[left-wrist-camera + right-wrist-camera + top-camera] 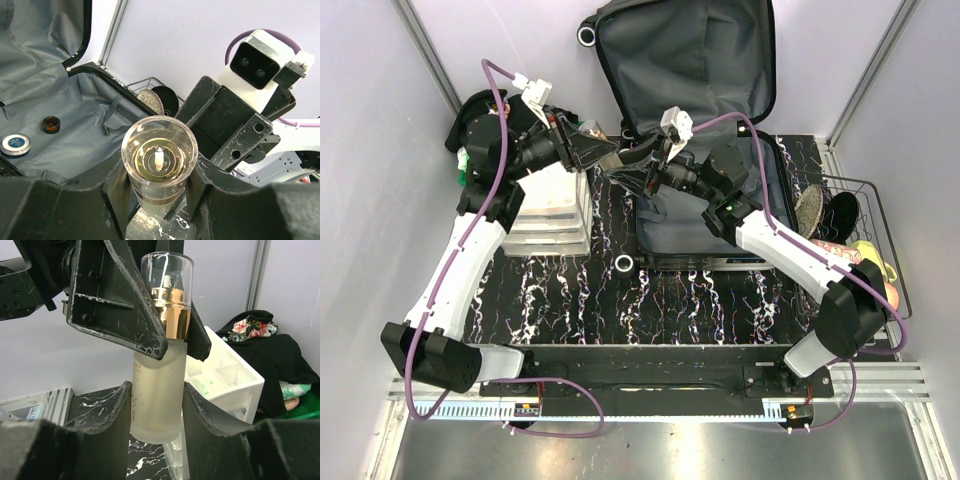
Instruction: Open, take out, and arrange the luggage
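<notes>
My left gripper swings over to the left in the top view next, lowers to the tray's empty far end (548, 176) and releases the bottle.
The luggage (690, 60) lies open at the back of the table, its lid leaning on the wall and its grey lining (75, 110) showing. Left of it, above the table, both grippers hold one frosted bottle (157, 385) with a gold collar and a clear cap (159, 160). My right gripper (157, 410) is shut on the bottle's lower body. My left gripper (159, 187) is shut on it just below the cap, its fingers (125, 315) flanking the collar. A small round tin (15, 145) and a small brown jar (51, 124) lie on the lining.
A white drawer unit (555, 210) stands under the left arm, its top tray (225, 375) open. Dark and flowered clothes (280, 360) fill a green bin (305, 405) at the far left. A wire basket (860, 230) with several items sits at the right edge.
</notes>
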Motion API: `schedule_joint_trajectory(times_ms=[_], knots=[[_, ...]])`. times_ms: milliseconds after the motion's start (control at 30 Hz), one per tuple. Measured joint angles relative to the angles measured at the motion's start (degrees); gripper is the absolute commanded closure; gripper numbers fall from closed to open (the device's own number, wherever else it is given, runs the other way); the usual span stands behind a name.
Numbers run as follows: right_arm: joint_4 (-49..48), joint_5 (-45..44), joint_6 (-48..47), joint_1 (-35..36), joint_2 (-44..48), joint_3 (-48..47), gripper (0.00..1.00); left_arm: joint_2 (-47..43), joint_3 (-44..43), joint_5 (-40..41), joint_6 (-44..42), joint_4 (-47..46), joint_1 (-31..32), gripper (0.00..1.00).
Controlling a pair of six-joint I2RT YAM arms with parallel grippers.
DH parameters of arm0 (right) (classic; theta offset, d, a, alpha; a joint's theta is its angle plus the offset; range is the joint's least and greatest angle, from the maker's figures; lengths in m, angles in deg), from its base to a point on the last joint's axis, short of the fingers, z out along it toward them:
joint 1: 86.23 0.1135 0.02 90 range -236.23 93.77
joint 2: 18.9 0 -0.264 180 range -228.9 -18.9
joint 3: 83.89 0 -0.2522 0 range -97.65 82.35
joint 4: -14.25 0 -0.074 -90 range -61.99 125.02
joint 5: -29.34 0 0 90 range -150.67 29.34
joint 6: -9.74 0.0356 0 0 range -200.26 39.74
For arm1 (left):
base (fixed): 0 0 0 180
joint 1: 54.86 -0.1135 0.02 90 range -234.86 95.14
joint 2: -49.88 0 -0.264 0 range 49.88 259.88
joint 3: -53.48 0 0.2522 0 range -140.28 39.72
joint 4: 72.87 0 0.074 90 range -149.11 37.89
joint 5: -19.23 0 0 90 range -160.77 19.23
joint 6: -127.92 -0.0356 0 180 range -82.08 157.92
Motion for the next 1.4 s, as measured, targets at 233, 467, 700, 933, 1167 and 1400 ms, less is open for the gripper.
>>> schedule_joint_trajectory(times_ms=[233, 467, 700, 933, 1167, 1400], knots=[[1.6, -6.1, -3.5, 0.1, 2.7, 1.6, 0.00, 2.2, -3.7, -0.4, -2.5, 3.2, -4.1, 1.00], [16.7, -7.9, -6.9, -6.9, 4.7, -1.7, 0.00, 3.5, -7.2, 8.3, -19.8, 13.5, -10.6, 1.00], [31.2, -7.1, -7.6, -18.3, 1.0, -6.4, 0.00, 9.6, -9.9, 18.7, -29.8, 17.0, -15.5, 1.00], [36.6, -6.6, -7.5, -25.1, -3.7, -6.4, 0.00, 13.7, -9.5, 22.8, -34.4, 18.1, -16.6, 1.00], [39.5, -11.5, -9.0, -26.6, -10.6, -8.4, 0.00, 13.9, -6.8, 23.7, -35.6, 14.6, -16.9, 1.00], [41.4, -15.1, -10.0, -26.6, -19.8, -14.8, 0.00, 15.6, -5.3, 24.3, -35.8, 11.5, -17.2, 1.00]])
